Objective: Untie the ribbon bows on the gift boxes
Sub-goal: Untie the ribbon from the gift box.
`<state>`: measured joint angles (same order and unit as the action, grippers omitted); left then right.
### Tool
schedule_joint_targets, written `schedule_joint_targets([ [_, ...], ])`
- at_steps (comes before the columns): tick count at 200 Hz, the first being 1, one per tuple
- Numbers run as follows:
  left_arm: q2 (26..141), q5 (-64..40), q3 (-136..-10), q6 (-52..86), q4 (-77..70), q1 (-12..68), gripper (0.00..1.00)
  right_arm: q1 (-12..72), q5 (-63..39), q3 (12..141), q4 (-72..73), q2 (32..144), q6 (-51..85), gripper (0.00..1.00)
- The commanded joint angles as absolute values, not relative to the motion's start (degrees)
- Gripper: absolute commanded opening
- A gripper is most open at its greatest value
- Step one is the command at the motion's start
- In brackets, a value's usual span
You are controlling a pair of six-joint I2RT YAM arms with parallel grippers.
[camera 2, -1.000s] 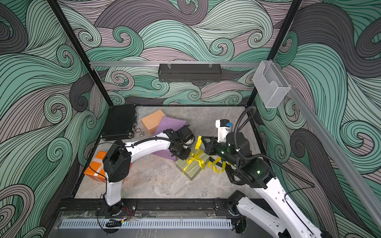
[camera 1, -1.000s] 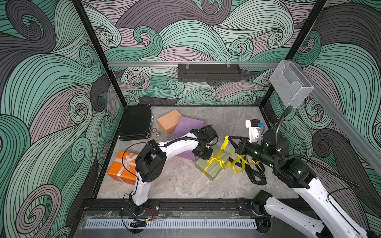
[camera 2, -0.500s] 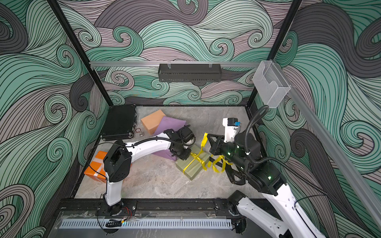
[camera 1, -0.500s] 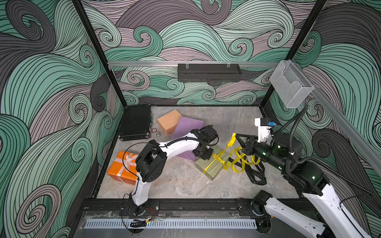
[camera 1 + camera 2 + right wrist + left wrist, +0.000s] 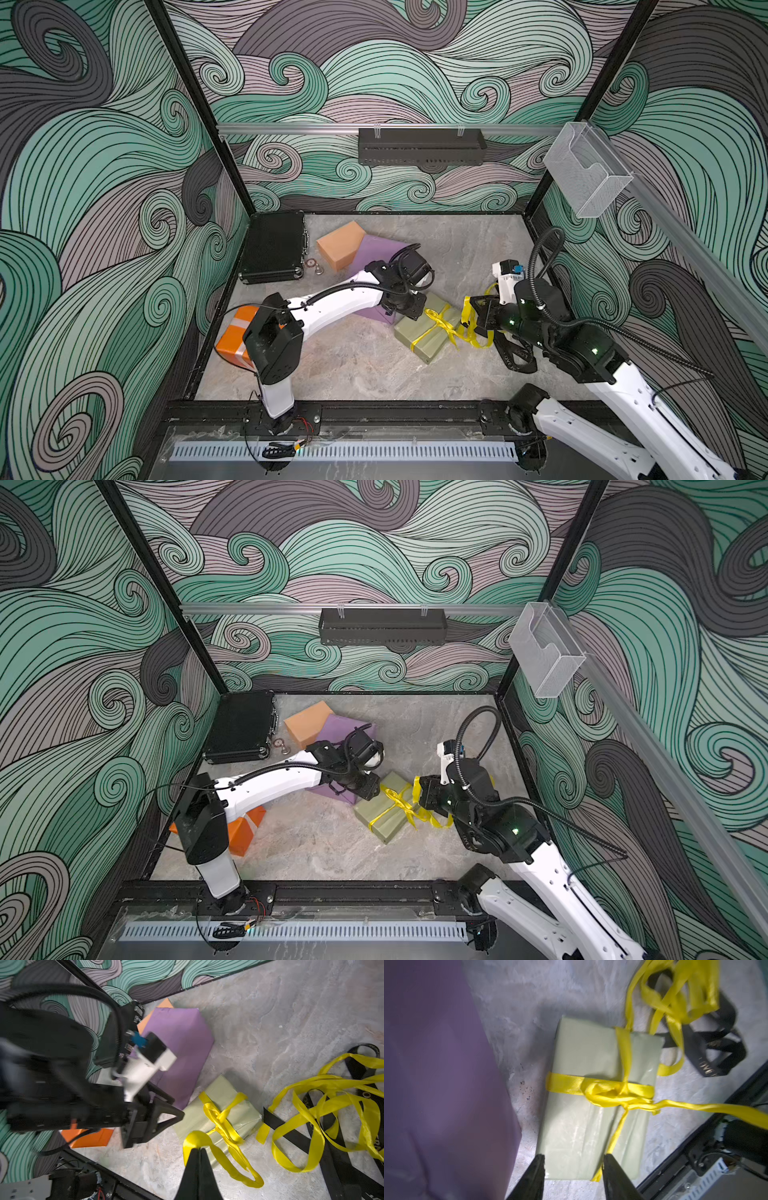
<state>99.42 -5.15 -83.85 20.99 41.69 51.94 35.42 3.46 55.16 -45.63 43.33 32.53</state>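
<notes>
The robot's right gripper is above the part of the table between the olive-green box (image 5: pixel 424 336) and the loose tangle, so it should next go down toward that part and let go of the ribbon loop.
The olive-green gift box (image 5: pixel 424 336) (image 5: pixel 382 818) lies mid-table, tied crosswise with a yellow ribbon knot (image 5: pixel 610 1091) (image 5: pixel 218 1115). My left gripper (image 5: pixel 573 1159) (image 5: pixel 409 309) hangs open over the box's end nearest the purple gift box (image 5: pixel 376 253) and holds nothing. My right gripper (image 5: pixel 199 1148) (image 5: pixel 473 309) is shut on a loop of that yellow ribbon just off the box's other side. The orange gift box (image 5: pixel 232 336), banded in pale ribbon, sits at front left, partly behind the left arm. A tan-peach gift box (image 5: pixel 340 245) leans on the purple one.
A loose yellow ribbon (image 5: pixel 311 1109) and a black lettered ribbon (image 5: pixel 332 1163) (image 5: pixel 515 357) lie tangled on the table under the right arm. A black hard case (image 5: pixel 274 245) stands at back left with small metal pieces (image 5: pixel 313 266) beside it. The front rail (image 5: pixel 374 409) bounds the table.
My left gripper's jaws have opened over the olive-green box. The right arm came down toward the box, with the yellow ribbon still pinched.
</notes>
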Motion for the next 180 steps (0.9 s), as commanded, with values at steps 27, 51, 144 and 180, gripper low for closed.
schedule_joint_targets([
  [27,97.23,-11.25,-83.46,15.78,39.00,53.70,0.61,30.53,6.14,51.26,-48.08,48.03,32.43,0.00],
  [51,100.00,-10.68,-85.55,13.52,42.65,55.89,0.64,26.97,5.85,49.18,-47.70,49.78,33.04,0.14],
  [144,111.79,-5.07,-92.63,10.28,51.58,58.34,0.63,14.94,-13.88,40.80,-39.97,47.61,31.21,0.46],
  [180,113.70,-4.18,-94.21,10.20,51.53,58.35,0.54,15.03,-19.66,38.24,-37.82,47.36,30.82,0.44],
])
